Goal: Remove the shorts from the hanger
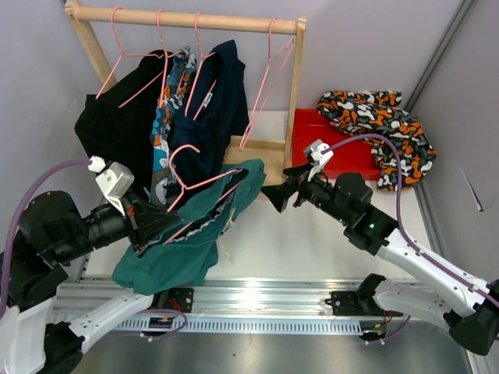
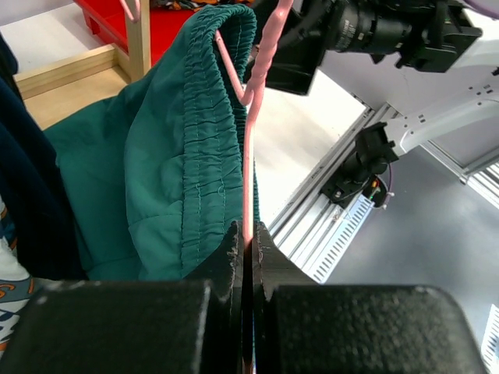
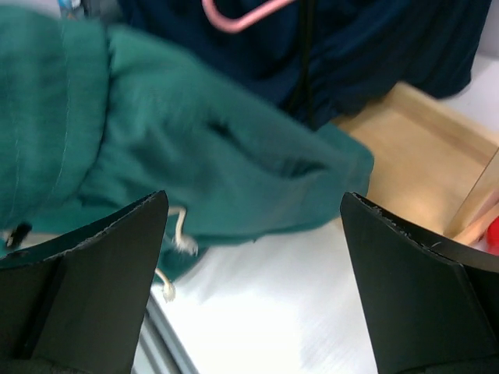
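Observation:
The right gripper reaches outward and to the left in the top view onto the teal shorts' end fold (image 1: 254, 173) (image 3: 302, 168) next. The fold lies just beyond the open fingers.
The teal green shorts (image 1: 183, 234) hang on a pink hanger (image 1: 204, 185) held off the rack, over the table. My left gripper (image 1: 160, 222) is shut on the hanger's shoulder, with the shorts' waistband (image 2: 204, 125) draped beside it. My right gripper (image 1: 274, 196) is open and empty, just right of the shorts' edge; the teal fabric (image 3: 195, 148) lies beyond its fingertips. Black shorts (image 1: 121, 117), blue-orange-white patterned shorts (image 1: 165, 117) and navy shorts (image 1: 220, 109) hang on the wooden rack (image 1: 187, 17). Black-orange-white patterned shorts (image 1: 382, 125) lie on the red tray (image 1: 312, 128).
An empty pink hanger (image 1: 269, 78) hangs at the rack's right end. The rack's wooden base (image 1: 257, 152) stands behind the teal shorts. A metal rail (image 1: 257, 300) runs along the near table edge. Grey walls close in behind and at the right.

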Controlling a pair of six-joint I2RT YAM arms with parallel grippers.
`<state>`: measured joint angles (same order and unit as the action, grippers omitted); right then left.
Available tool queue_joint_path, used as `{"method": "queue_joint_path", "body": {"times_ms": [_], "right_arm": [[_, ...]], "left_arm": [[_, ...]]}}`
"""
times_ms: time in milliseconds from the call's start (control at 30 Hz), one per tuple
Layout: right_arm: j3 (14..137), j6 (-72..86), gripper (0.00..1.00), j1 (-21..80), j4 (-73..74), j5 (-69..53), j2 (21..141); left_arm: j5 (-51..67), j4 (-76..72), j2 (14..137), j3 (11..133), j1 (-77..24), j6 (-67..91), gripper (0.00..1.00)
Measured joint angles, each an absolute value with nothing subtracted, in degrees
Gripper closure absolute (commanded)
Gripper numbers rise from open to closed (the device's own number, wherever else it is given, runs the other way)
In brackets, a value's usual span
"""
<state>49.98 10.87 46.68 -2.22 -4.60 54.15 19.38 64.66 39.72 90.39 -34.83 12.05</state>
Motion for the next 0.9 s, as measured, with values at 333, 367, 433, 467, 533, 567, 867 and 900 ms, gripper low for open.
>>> {"method": "queue_joint_path", "body": {"times_ms": [333, 367, 433, 467, 533, 567, 867, 900], "right_arm": [[50.0, 11.9, 0.27, 46.7, -16.3, -2.6, 67.6], [50.0, 12.2, 0.60, 46.7, -16.7, -2.8, 68.9], [50.0, 12.8, 0.88, 46.7, -17.2, -3.7, 71.2], [50.0, 12.8, 1.00, 46.7, -17.5, -4.0, 71.8], [50.1, 12.9, 1.00, 46.9, -17.6, -4.1, 72.0], [50.2, 12.7, 1.00, 46.9, -17.6, -3.8, 71.9], [50.6, 13.8, 1.00, 35.6, -16.4, -4.2, 65.8], [50.7, 14.5, 1.00, 33.3, -16.1, -4.4, 65.1]], "left_arm": [[20.7, 64.5, 39.6, 90.1, -34.9, 12.1, 1.00], [20.6, 64.5, 39.6, 90.1, -34.9, 12.1, 1.00], [20.6, 64.4, 39.4, 90.0, -34.9, 12.1, 1.00], [20.5, 64.5, 39.3, 89.9, -34.9, 12.1, 1.00], [20.3, 64.5, 39.1, 89.4, -34.9, 12.1, 1.00], [20.2, 64.4, 39.0, 89.2, -35.0, 12.1, 1.00], [20.0, 63.1, 39.0, 86.4, -35.1, 12.1, 1.00], [20.2, 62.7, 39.0, 85.9, -35.1, 12.1, 1.00]]}}
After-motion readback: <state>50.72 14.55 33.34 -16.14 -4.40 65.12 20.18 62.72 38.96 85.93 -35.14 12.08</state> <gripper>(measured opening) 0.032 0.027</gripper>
